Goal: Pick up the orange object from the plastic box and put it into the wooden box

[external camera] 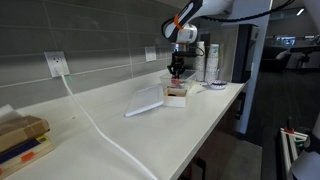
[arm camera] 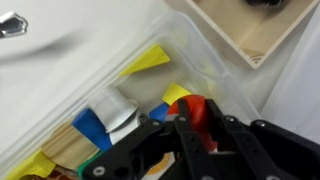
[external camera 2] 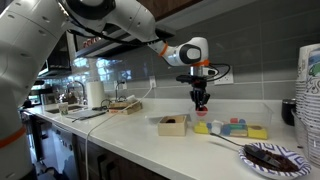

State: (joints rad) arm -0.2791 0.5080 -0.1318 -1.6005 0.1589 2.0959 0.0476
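Note:
The object should go into the pale inside of the wooden box (external camera 2: 172, 124), which is open beside the plastic one. Next my gripper needs to go up, carry it over there, then go down to release it.
My gripper (arm camera: 197, 135) is shut on the orange object (arm camera: 193, 112), a small orange-red piece held between the black fingers. It hangs over the plastic box (arm camera: 200, 45), a clear low container with yellow, blue and wood-coloured blocks in it. The wooden box (arm camera: 240, 30) stands right beside it, light tan with a pale inside. In an exterior view the gripper (external camera 2: 201, 103) is a little above the plastic box (external camera 2: 232, 130), and the wooden box (external camera 2: 172, 124) stands to its left. The gripper also shows in an exterior view (external camera: 178, 70) over the boxes.
A flat clear plastic sheet (external camera: 147, 100) lies on the white counter, with a white cable (external camera: 100, 130) from a wall outlet (external camera: 57, 65). A box of blocks (external camera: 20, 140) stands at the near end. A blue-patterned white plate (external camera 2: 272, 155) and stacked cups (external camera 2: 308, 90) are nearby.

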